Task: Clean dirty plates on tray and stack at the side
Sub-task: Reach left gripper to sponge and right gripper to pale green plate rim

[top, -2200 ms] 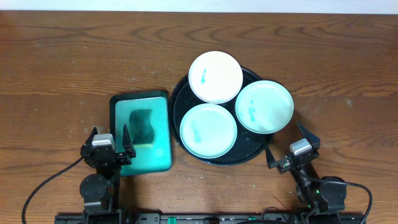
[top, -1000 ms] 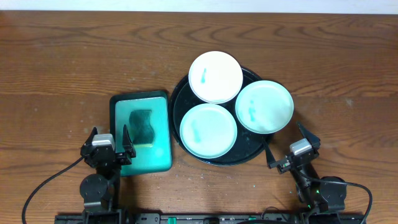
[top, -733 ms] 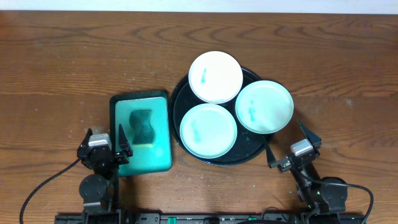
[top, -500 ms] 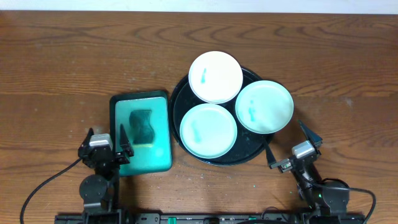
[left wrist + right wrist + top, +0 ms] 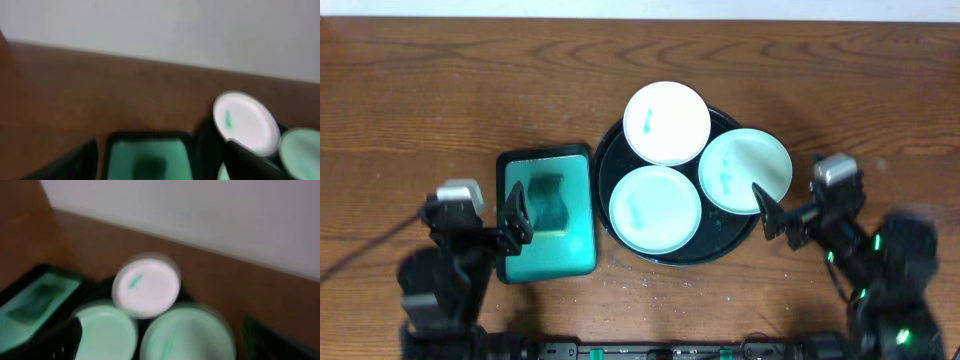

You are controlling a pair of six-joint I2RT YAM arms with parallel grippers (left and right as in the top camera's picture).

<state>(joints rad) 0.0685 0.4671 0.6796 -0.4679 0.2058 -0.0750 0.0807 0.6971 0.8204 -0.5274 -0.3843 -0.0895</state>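
I should next move my right gripper across the other mint plate, tilt it down and lower it onto the facing rim of the front mint plate, where black tray shows between them.
Three plates lie on the black tray (image 5: 611,150): a white plate (image 5: 667,122) at the back, a mint plate (image 5: 745,171) on the right and a mint plate (image 5: 655,208) at the front, each with a teal smear. My left gripper (image 5: 477,224) is open and empty, at the left edge of the sponge tray. My right gripper (image 5: 812,212) is open and empty, just right of the black tray. The blurred right wrist view shows the white plate (image 5: 146,286), both mint plates (image 5: 105,330) (image 5: 187,332) and the open gripper (image 5: 162,324). The left wrist view shows the white plate (image 5: 246,122) and the open gripper (image 5: 161,146).
A teal rectangular sponge tray (image 5: 570,250) with a dark green sponge (image 5: 550,200) stands left of the black tray; it also shows in the left wrist view (image 5: 125,160). Bare wooden table lies to the left, right and back.
Both arms have lifted from their rest pose. The left gripper has shifted left and the right gripper up and to the right. The plates have not moved.
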